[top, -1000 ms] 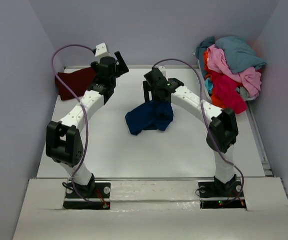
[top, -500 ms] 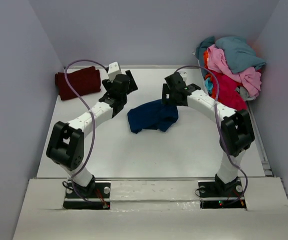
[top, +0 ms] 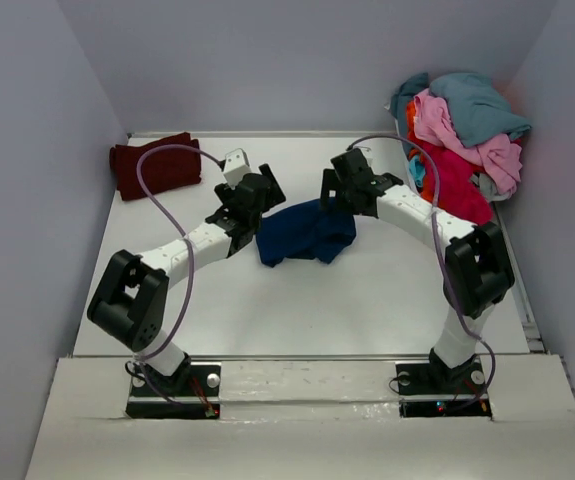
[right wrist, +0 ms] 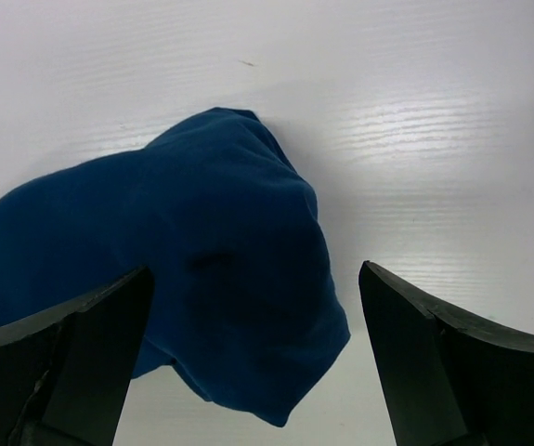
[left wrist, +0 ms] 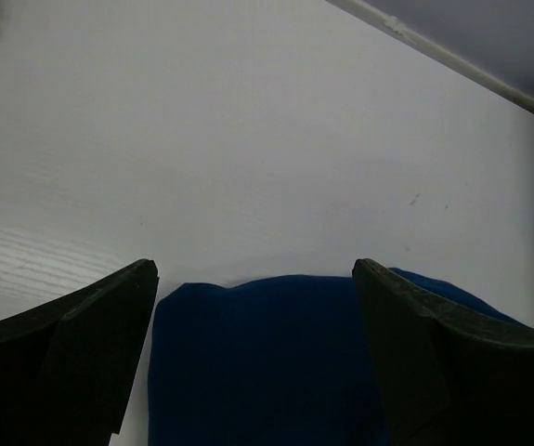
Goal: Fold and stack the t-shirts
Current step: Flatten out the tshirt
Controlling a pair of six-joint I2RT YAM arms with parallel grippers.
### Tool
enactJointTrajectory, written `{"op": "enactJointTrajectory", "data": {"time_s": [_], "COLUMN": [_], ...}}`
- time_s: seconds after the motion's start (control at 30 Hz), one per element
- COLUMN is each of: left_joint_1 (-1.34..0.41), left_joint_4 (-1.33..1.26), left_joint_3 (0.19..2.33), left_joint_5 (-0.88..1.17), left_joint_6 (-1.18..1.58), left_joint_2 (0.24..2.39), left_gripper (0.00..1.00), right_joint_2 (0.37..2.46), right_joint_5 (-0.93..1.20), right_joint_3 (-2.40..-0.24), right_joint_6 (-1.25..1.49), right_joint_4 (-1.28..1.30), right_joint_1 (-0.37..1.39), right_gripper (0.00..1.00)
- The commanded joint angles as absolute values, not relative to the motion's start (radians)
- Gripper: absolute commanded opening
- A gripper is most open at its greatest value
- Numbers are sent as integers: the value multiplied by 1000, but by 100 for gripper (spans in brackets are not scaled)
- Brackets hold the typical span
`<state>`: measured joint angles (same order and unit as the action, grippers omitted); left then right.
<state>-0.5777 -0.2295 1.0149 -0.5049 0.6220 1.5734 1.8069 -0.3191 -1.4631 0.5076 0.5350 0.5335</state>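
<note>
The bunched lobe (top: 337, 222) (right wrist: 251, 333) of the navy blue t-shirt lies below my right gripper's open fingers, apart from them, so they come down around it next and close.
A navy blue t-shirt (top: 304, 232) lies crumpled in the middle of the table. My left gripper (top: 265, 196) hovers at its left edge, open. In the left wrist view the blue cloth (left wrist: 267, 362) lies between and below the spread fingers (left wrist: 255, 271). My right gripper (top: 333, 192) hangs over the shirt's back right edge, also open. In the right wrist view, a bunched lobe of the shirt (right wrist: 201, 260) lies under that gripper (right wrist: 255, 272), between its spread fingers. A folded dark maroon t-shirt (top: 154, 165) lies at the back left.
A heap of t-shirts (top: 462, 140) in teal, pink, red and orange is piled in the back right corner against the wall. Grey walls close in the table (top: 297, 310) on the left, the back and the right.
My left arm has swung from the back left, near the maroon shirt, over to the blue shirt. My right gripper has moved right and is still over the shirt, which now lies flatter.
</note>
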Motion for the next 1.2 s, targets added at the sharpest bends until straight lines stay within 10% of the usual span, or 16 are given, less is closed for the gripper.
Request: {"op": "enactJointTrajectory", "data": {"time_s": [0.0,1.17], "left_joint_1": [-590,-693], "left_joint_4": [-296,-409], "left_joint_3": [996,850], "left_joint_5": [-566,-520], "left_joint_6": [667,764], "left_joint_2": [1562,1681], "left_gripper": [98,94], "right_joint_2": [1789,1804], "right_joint_5": [-292,-284], "right_joint_3": [-1422,-1328], "right_joint_6": [534,565], "right_joint_4": [470,403], "right_joint_1": [541,569], "right_gripper": [97,94]}}
